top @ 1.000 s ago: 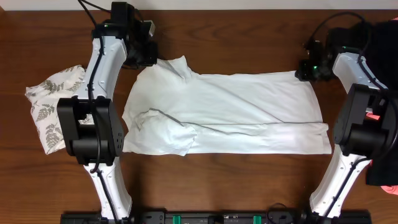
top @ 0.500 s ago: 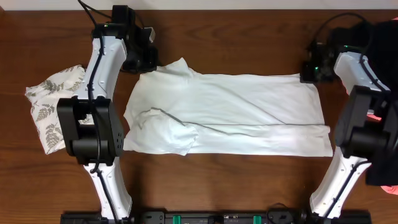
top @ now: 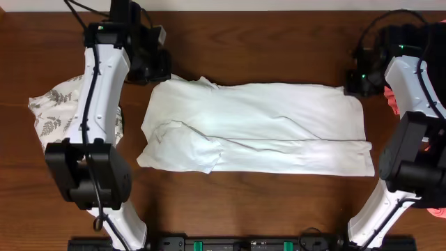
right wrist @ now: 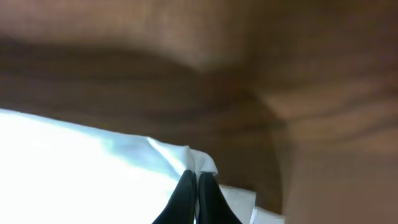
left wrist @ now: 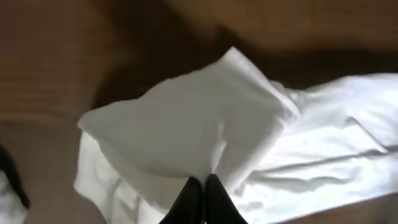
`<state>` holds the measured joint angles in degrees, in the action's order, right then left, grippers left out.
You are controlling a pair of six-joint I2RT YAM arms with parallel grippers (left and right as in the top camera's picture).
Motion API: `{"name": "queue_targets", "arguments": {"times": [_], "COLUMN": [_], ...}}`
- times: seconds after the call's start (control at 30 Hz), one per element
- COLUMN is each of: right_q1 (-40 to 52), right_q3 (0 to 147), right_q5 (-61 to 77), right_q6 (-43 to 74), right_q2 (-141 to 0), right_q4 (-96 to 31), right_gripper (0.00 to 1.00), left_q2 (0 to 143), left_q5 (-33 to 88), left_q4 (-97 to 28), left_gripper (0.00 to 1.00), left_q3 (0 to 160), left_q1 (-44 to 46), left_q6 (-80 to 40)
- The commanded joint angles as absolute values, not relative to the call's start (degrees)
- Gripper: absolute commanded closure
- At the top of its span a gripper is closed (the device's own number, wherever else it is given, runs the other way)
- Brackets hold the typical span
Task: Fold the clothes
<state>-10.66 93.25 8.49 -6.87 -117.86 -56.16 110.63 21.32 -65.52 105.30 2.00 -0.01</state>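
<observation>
The pinched fold will slip out of my left gripper next as the gripper moves slightly back toward the bunched sleeve, and the gripper will then open empty over the shirt (top: 171,92) (left wrist: 200,179).
The white T-shirt (top: 265,122) lies across the middle of the table, folded lengthwise, with a sleeve bunched at its left front. My left gripper (top: 157,70) is at the shirt's far left corner. In the left wrist view it (left wrist: 204,182) is shut, pinching a fold of the white T-shirt (left wrist: 186,124). My right gripper (top: 355,84) is at the far right corner. In the right wrist view it (right wrist: 194,177) is shut on a pinched corner of the white T-shirt (right wrist: 81,162). No green print shows.
A leaf-print garment (top: 54,118) lies crumpled at the left, beside the left arm. A black garment (top: 426,35) is at the far right, with coral-pink cloth (top: 437,212) at the right edge. Brown wooden table (top: 265,56) surrounds the shirt.
Both grippers have moved outward along the shirt's far edge, the left one to the left and the right one to the right. The raised flap at the far left has flattened and the far edge is straighter.
</observation>
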Motion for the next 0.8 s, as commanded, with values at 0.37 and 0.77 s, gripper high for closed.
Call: {"name": "queue_targets", "arguments": {"times": [0.37, 0.77], "right_q1": [-11.0, -13.2], "right_q3": [93.4, 93.4], "right_q5": [5.7, 0.3], "right_q6": [-4.3, -2.6], "right_q2": [-114.1, -114.1], "right_q4": [-68.5, -71.1], "right_gripper": [0.99, 0.99], "left_q2": [110.5, 110.5], "left_q5": [22.0, 19.9], "left_q4": [-74.4, -78.0], "left_gripper": [0.94, 0.94], "left_q3": [105.2, 105.2], "left_q1": [2.1, 2.1], "left_q6": [-0.7, -0.7]}}
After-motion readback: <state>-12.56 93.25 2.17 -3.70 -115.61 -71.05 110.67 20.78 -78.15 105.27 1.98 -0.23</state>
